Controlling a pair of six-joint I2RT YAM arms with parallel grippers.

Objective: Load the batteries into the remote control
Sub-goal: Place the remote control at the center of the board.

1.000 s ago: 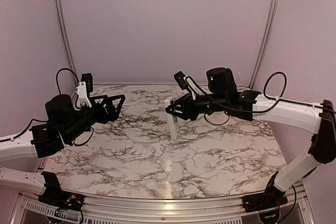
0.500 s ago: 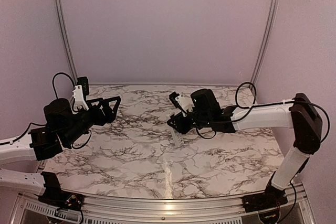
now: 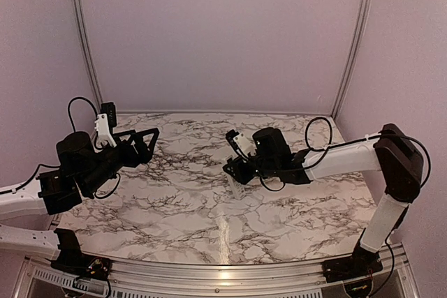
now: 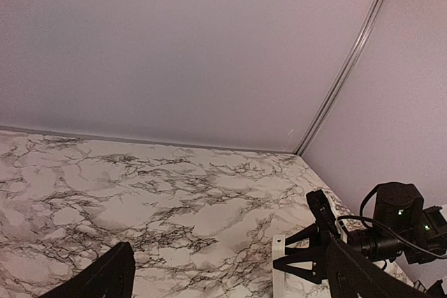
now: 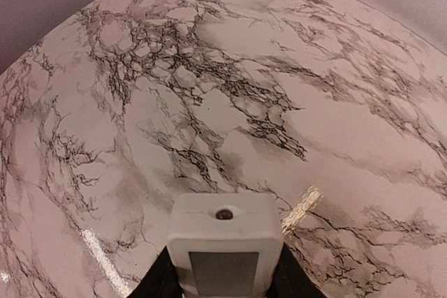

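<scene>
The white remote control tilts and comes down flat onto the table's middle (image 3: 235, 195) next in my right gripper, since the remote control hangs tilted.
The white remote control (image 5: 225, 232) is held between my right gripper's (image 5: 223, 280) fingers, its small grey screen facing the wrist camera and its end pointing at the marble table (image 5: 293, 68). In the top view the right gripper (image 3: 234, 171) holds the remote (image 3: 238, 188) low over the table's middle, tilted down. The left wrist view shows the remote (image 4: 279, 273) and the right gripper (image 4: 307, 259) at lower right. My left gripper (image 3: 155, 136) is open and empty, raised over the left side of the table. No batteries are in view.
The marble table (image 3: 209, 207) is walled by plain panels with metal posts at the back corners (image 3: 353, 40). The right arm's cable (image 3: 318, 127) loops above its forearm.
My right gripper has carried the remote down and toward the table's middle, from upright and high to low and tilted. The left arm has drawn back slightly to the left.
</scene>
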